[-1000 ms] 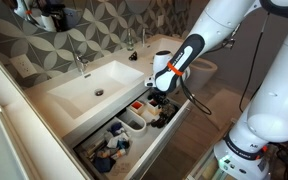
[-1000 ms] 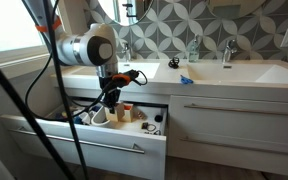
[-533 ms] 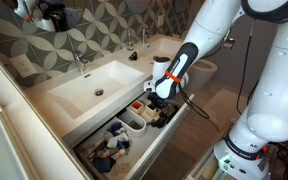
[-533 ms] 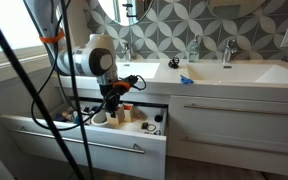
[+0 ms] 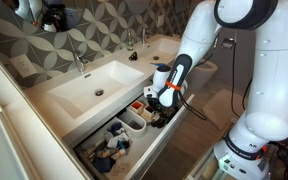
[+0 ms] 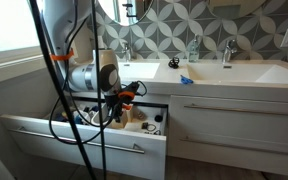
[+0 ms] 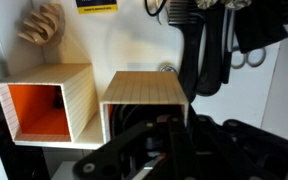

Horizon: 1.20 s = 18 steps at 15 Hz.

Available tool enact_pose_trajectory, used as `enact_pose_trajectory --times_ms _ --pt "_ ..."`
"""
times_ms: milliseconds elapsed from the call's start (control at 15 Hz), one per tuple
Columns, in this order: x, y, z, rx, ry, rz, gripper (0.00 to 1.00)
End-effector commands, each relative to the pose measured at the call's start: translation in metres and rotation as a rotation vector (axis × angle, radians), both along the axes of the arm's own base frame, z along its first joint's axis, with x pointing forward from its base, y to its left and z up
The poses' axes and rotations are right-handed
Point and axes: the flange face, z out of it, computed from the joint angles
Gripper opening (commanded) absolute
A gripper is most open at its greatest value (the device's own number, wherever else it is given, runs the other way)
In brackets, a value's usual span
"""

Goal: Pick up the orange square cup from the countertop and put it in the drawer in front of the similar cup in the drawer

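Note:
The robot should lower its gripper while moving it outward and set the orange square cup (image 7: 144, 92) down in front of the similar cup (image 7: 44, 105), because the cup is still held above its place in the drawer.
In the wrist view my gripper (image 7: 149, 140) is shut at the orange square cup (image 7: 144, 92), with a dark finger inside its open mouth. The similar cup (image 7: 46, 105), with its orange inside showing, lies right beside it, touching or nearly so. In both exterior views the gripper (image 5: 164, 98) (image 6: 121, 100) is down inside the open drawer (image 5: 156, 148) (image 6: 84, 140), and an orange patch of the standing cup (image 5: 151, 93) (image 6: 130, 92) shows at the fingers. The white countertop (image 5: 44, 100) (image 6: 219, 74) lies above the drawer.
White organizer bins (image 5: 134, 122) and dark and blue toiletries (image 5: 109, 152) fill the drawer. A dark comb (image 7: 199, 45), scissors (image 7: 246, 55) and a tan clip (image 7: 42, 22) lie beyond the cups. A basin (image 5: 89, 85), a faucet (image 5: 79, 62) and a blue item (image 6: 184, 79) are on the countertop.
The arm has lowered, taking the gripper from drawer-rim height down into the drawer. The drawer contents have not moved.

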Motion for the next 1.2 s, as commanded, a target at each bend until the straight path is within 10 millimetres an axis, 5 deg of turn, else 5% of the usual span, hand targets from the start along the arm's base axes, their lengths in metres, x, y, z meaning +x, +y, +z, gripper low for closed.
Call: enact_pose_trajectory --times_ms 0,1133 --pt "0.016 -0.002 -0.019 0.013 -0.032 0.02 0.02" --pt "0.04 0.009 -0.047 0.037 -0.08 0.012 0.02"
